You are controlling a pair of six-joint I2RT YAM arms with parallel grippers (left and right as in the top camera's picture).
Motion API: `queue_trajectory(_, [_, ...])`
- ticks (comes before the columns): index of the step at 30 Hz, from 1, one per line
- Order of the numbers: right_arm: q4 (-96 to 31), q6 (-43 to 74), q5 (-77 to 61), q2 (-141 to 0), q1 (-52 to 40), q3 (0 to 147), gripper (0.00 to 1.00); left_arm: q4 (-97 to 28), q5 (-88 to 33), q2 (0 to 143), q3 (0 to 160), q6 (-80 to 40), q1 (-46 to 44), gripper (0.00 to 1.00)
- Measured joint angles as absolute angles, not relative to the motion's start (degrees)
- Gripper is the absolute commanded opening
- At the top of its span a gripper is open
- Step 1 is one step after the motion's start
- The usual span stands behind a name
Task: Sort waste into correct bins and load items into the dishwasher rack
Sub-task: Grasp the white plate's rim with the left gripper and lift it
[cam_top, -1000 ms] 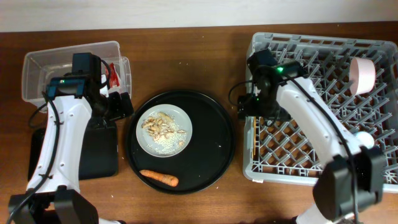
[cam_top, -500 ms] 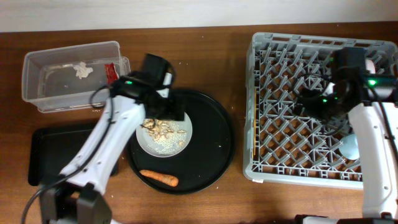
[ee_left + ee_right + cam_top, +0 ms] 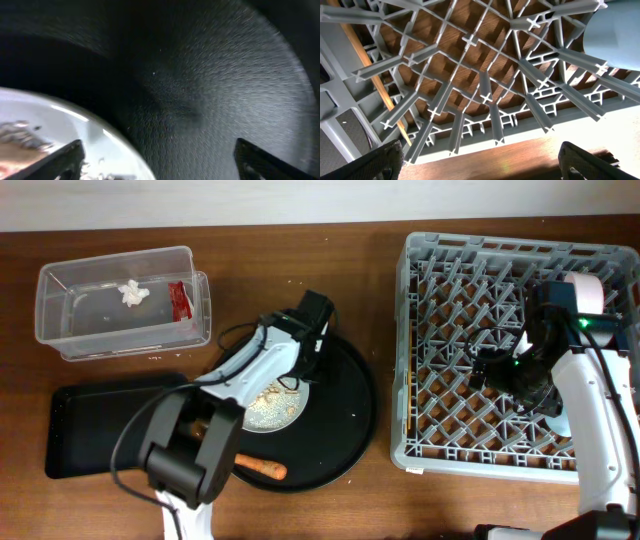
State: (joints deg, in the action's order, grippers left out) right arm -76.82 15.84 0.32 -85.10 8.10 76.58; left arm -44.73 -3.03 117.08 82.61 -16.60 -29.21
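I will next move my left gripper farther in over the grey-white plate's rim [image 3: 304,385], and then I will close the gripper.
A grey-white plate [image 3: 262,402] with beige food scraps [image 3: 262,392] lies on the round black tray [image 3: 345,405]. An orange carrot [image 3: 256,467] lies at the tray's front. My left gripper [image 3: 306,374] is open and empty, low over the plate's upper right rim; the left wrist view shows the gripper [image 3: 162,165] astride the plate's rim [image 3: 107,145], with scraps [image 3: 17,140] at the left. My right gripper [image 3: 497,374] is open and empty over the dishwasher rack [image 3: 450,260]. The right wrist view shows the gripper [image 3: 480,165], the rack's lattice [image 3: 470,75], the light blue cup [image 3: 615,35] and a wooden chopstick [image 3: 372,80].
The clear tub [image 3: 70,330] at the back left holds the white tissue [image 3: 130,293] and red wrapper [image 3: 180,297]. The flat black tray [image 3: 100,430] lies in front of it. The pink-white bowl [image 3: 588,292] stands in the rack's back right, the cup [image 3: 568,418] near its front right.
My left gripper moved right from the clear tub's front right corner down to the plate's right rim. My right gripper shifted right across the rack.
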Motion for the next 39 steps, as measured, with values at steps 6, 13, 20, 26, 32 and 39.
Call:
queue_trajectory(6, [-76.47, 15.86, -0.08, -85.1, 8.12, 76.58, 0.98, -44.93, -2.87, 118.04, 82.61, -17.15, -29.45, 0.47])
queue_trajectory(13, [-76.47, 15.79, -0.08, -85.1, 8.12, 76.58, 0.98, -50.19, -2.66, 118.63, 83.09, -16.99, -29.45, 0.32])
queue_trajectory(20, [-76.44, 15.81, -0.08, -85.1, 8.12, 76.58, 0.98, -51.77, -2.44, 119.35, 83.77, -17.1, -29.8, 0.13])
queue_trajectory(26, [-76.47, 15.84, -0.08, -85.1, 8.12, 76.58, 0.98, -52.47, -2.42, 119.35, 84.14, -17.87, -29.89, 0.01])
queue_trajectory(32, [-76.44, 15.81, -0.08, -85.1, 8.12, 76.58, 0.98, -53.25, -0.93, 119.13, 84.33, -18.02, -30.06, 0.01])
queue_trajectory(39, [-76.29, 15.81, -0.1, -85.1, 8.12, 76.58, 0.98, -59.18, 2.46, 119.37, 86.11, -17.58, -30.2, 0.0])
